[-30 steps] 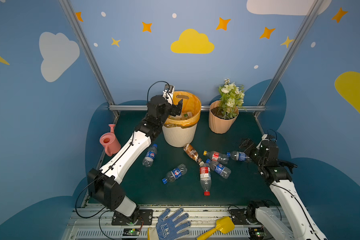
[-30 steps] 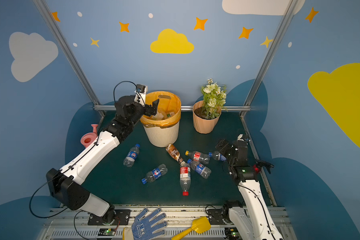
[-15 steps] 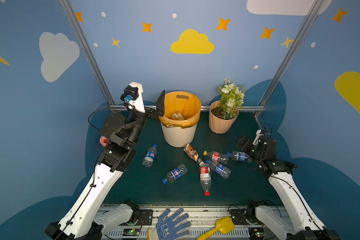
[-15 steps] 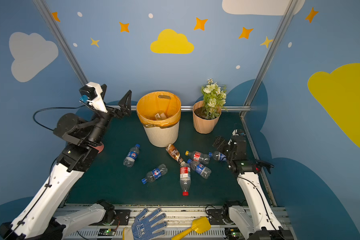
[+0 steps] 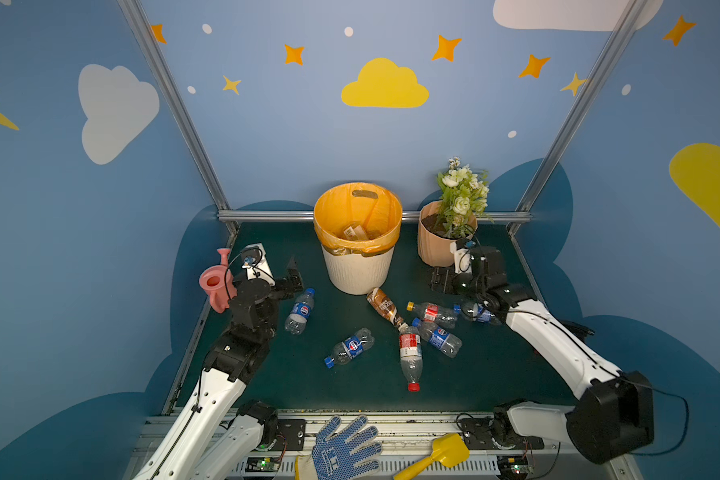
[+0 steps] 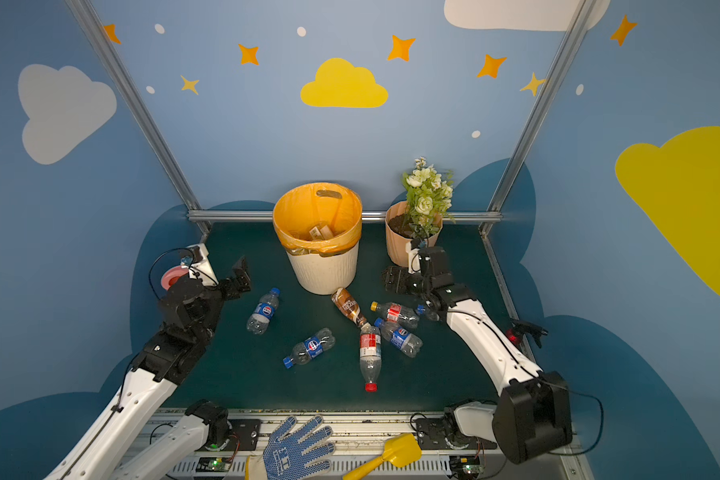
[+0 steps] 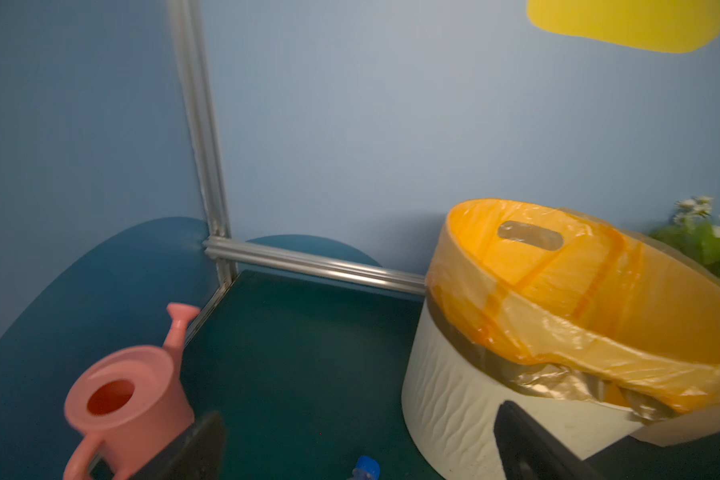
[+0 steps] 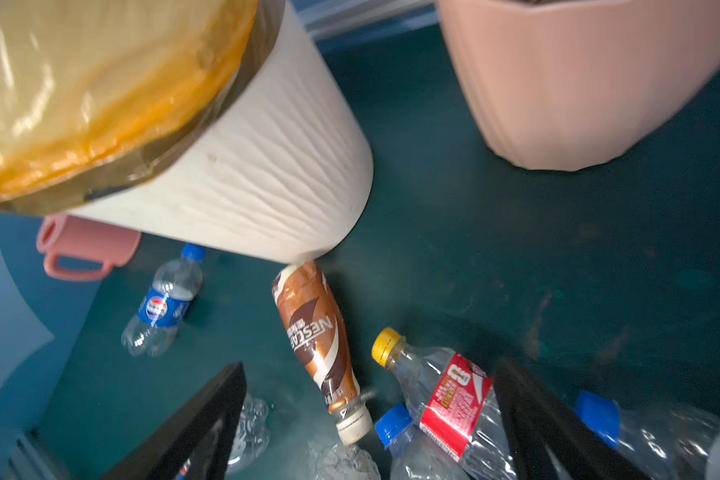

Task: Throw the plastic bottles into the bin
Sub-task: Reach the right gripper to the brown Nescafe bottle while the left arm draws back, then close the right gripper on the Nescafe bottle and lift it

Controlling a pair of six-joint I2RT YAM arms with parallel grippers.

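Observation:
My right gripper will next move down, away from the flowerpot and onto the brown bottle's neck end (image 5: pixel 398 321) (image 8: pixel 345 398), because the bottle's wider end lies close against the bottom of the bin.
The bin (image 5: pixel 357 270) (image 6: pixel 323 272), cream with an orange liner, stands at the back with bottles (image 5: pixel 354 230) inside. Several plastic bottles lie on the green floor in both top views: a blue-label one (image 5: pixel 300 311) beside my left gripper (image 5: pixel 294 276) (image 6: pixel 242 276), a brown one (image 5: pixel 385 307) (image 8: pixel 312 324), and a yellow-capped one (image 5: pixel 433 312) (image 8: pixel 441 386). My left gripper (image 7: pixel 360 432) is open and empty, a blue cap (image 7: pixel 366 467) below it. My right gripper (image 5: pixel 439 280) (image 8: pixel 368 382) hangs open above the cluster of bottles, holding nothing.
A pink watering can (image 5: pixel 215 284) (image 7: pixel 129 399) sits close behind the left wrist. A peach flowerpot (image 5: pixel 437 245) (image 8: pixel 558 83) with white flowers stands just behind the right gripper. A blue glove (image 5: pixel 344 449) and a yellow scoop (image 5: pixel 445 453) lie on the front rail.
My left arm has pulled back from the bin's rim, swung up and left, then come down beside the watering can. My right gripper has moved left over the bottle cluster.

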